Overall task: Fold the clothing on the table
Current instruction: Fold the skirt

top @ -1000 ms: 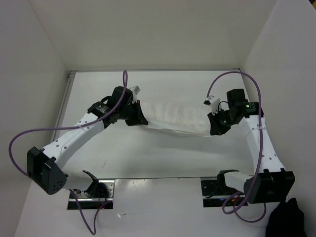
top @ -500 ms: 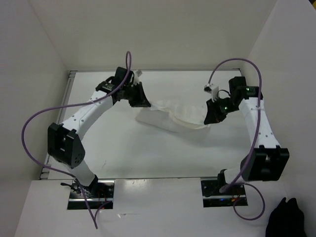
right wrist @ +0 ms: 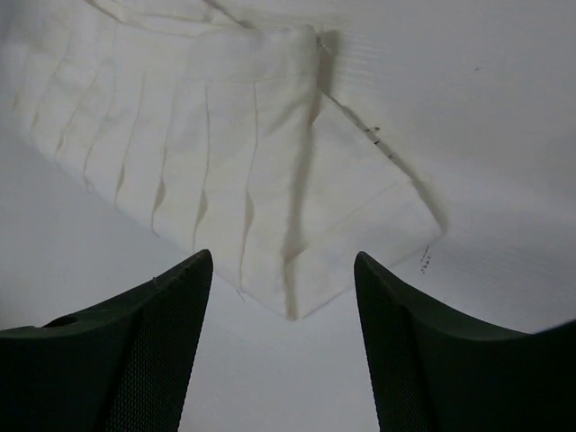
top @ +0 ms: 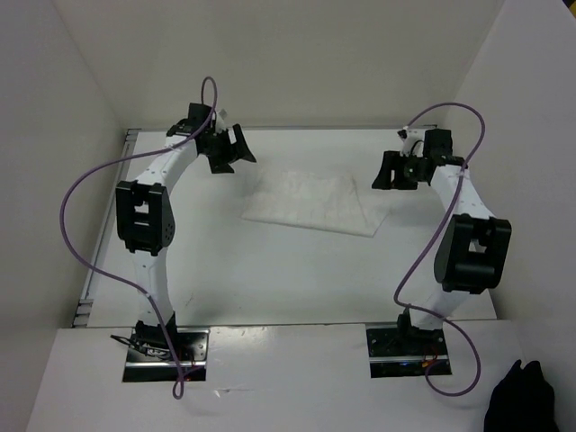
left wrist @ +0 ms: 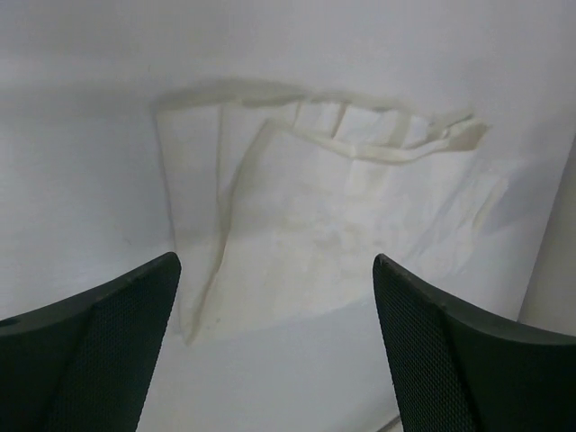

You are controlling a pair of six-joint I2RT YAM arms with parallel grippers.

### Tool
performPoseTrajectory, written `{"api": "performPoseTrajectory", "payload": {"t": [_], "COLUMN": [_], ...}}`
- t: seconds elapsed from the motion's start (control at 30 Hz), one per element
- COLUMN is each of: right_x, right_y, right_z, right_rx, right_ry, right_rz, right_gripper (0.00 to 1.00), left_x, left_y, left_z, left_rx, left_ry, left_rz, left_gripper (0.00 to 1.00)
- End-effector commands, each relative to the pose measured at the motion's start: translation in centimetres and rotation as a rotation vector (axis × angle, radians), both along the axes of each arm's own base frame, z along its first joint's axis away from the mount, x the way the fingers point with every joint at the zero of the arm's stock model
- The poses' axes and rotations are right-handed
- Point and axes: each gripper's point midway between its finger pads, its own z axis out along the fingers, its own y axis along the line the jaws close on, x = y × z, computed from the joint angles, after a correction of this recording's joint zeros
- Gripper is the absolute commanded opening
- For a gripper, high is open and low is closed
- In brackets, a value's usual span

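I will next lower the fingers of my right gripper across onto the upper layer's free far corner. The corner is below my right gripper and to its left in the top view.
The clothing lies flat on the table, a white ribbed piece folded into a rough rectangle. My left gripper hangs open above the table's far left, apart from the cloth's left edge. My right gripper is open too, raised just off the cloth's far right corner. In the left wrist view the clothing shows layered folds ahead of the open gripper. The right wrist view has the clothing's pleated corner lying in front of the open gripper. Neither gripper holds anything.
White walls close the table in at the back and both sides. A metal strip runs along the left edge. Purple cables loop from both arms. A dark object sits at the bottom right, off the table.
Both grippers opened and let go of the clothing, then moved back and outward toward the far corners. The cloth, held stretched and bunched before, now lies flat as a folded rectangle.
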Motion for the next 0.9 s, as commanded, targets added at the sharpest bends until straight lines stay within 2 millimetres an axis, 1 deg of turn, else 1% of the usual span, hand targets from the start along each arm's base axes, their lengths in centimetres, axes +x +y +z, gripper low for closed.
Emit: {"api": "performPoseTrajectory", "payload": {"t": [0.0, 0.03, 0.07, 0.1, 0.13, 0.17, 0.2, 0.23, 0.27, 0.3, 0.33, 0.37, 0.4, 0.43, 0.47, 0.5, 0.53, 0.57, 0.6, 0.63, 0.67, 0.7, 0.77, 0.8, 0.83, 0.87], "right_x": [2.5, 2.2, 2.6, 3.0, 3.3, 3.9, 4.4, 5.0, 6.0, 6.5, 7.4, 7.4, 7.6, 7.6, 7.5, 7.8, 8.0, 7.8, 7.7, 7.6, 7.6, 7.8, 8.1, 7.9, 8.0, 7.9], "right_y": [-0.4, 0.0, 0.7, 1.3, 1.6, 1.9, 2.1, 2.0, 2.6, 2.5, 2.9, 2.9, 2.9, 3.5, 3.8, 3.7, 3.8, 4.0, 4.1, 4.4, 4.4, 4.5, 4.7, 4.8, 4.8, 4.8], "right_z": [5.0, 4.3, 5.1, 3.2, 3.4, 3.0, 1.4, 1.2, 1.4, -0.1, 0.2, -0.7, -1.3, -2.5, -3.0, -3.2, -3.6, -4.1, -4.0, -4.4, -5.0, -5.1, -6.0, -6.3, -6.1, -6.7], "right_rx": [-0.224, -0.210, -0.201, -0.170, -0.147, -0.131, -0.113, -0.114, -0.108, -0.102, -0.104, -0.097, -0.095, -0.090, -0.089, -0.097, -0.084, -0.076, -0.067, -0.054, -0.052, -0.044, -0.030, -0.023, -0.023, -0.020], "right_ry": [-0.312, -0.291, -0.296, -0.237, -0.212, -0.206, -0.171, -0.181, -0.213, -0.182, -0.195, -0.161, -0.150, -0.125, -0.109, -0.107, -0.097, -0.084, -0.086, -0.076, -0.064, -0.065, -0.051, -0.037, -0.038, -0.025], "right_rz": [0.051, 0.075, 0.109, 0.160, 0.177, 0.188, 0.198, 0.198, 0.214, 0.215, 0.224, 0.225, 0.226, 0.239, 0.235, 0.229, 0.228, 0.243, 0.249, 0.257, 0.257, 0.262, 0.279, 0.292, 0.293, 0.293], "right_gripper": [0.70, 0.72, 0.72, 0.72, 0.72, 0.70, 0.70, 0.69, 0.68, 0.66, 0.66, 0.64, 0.64, 0.64, 0.64, 0.64, 0.64, 0.64, 0.64, 0.64, 0.64, 0.64, 0.64, 0.64, 0.64, 0.64], "left_x": [2.8, 2.9, 3.0, 3.3, 3.9, 4.1, 4.1, 4.4, 4.4, 4.7, 4.7, 4.3, 4.4, 4.4, 4.4, 4.2, 4.2, 4.2, 4.3, 4.1, 4.3, 4.4, 4.5, 4.4, 4.4, 4.4], "left_y": [0.3, 0.3, -0.3, -0.6, -0.6, -0.6, -0.5, -0.5, -0.3, -0.3, -0.2, -0.3, -0.5, -0.5, -0.4, -0.4, -0.3, -0.3, -0.4, -0.5, -0.6, -0.6, -0.7, -0.7, -0.7, -0.6], "left_z": [8.8, 6.7, 6.4, 6.9, 4.7, 4.0, 3.2, 2.6, 1.8, 1.4, 0.8, 0.0, -0.8, -1.4, -2.2, -3.5, -4.0, -4.6, -4.5, -4.8, -5.0, -5.2, -5.0, -5.8, -5.8, -6.3], "left_rx": [0.033, 0.053, 0.034, 0.029, 0.042, 0.047, 0.053, 0.059, 0.079, 0.084, 0.089, 0.078, 0.075, 0.075, 0.086, 0.085, 0.091, 0.095, 0.086, 0.082, 0.083, 0.083, 0.080, 0.079, 0.079, 0.083], "left_ry": [-0.305, -0.264, -0.265, -0.278, -0.248, -0.239, -0.230, -0.235, -0.234, -0.250, -0.250, -0.234, -0.235, -0.222, -0.223, -0.190, -0.188, -0.182, -0.192, -0.193, -0.205, -0.208, -0.223, -0.209, -0.209, -0.205], "left_rz": [-0.107, -0.143, -0.188, -0.221, -0.240, -0.246, -0.255, -0.264, -0.268, -0.273, -0.280, -0.288, -0.302, -0.303, -0.320, -0.322, -0.332, -0.339, -0.345, -0.356, -0.355, -0.355, -0.366, -0.367, -0.367, -0.373], "left_gripper": [0.94, 0.93, 0.91, 0.91, 0.89, 0.89, 0.87, 0.86, 0.84, 0.80, 0.78, 0.74, 0.71, 0.68, 0.68, 0.68, 0.68, 0.68, 0.68, 0.68, 0.71, 0.72, 0.74, 0.75, 0.75, 0.77]}}
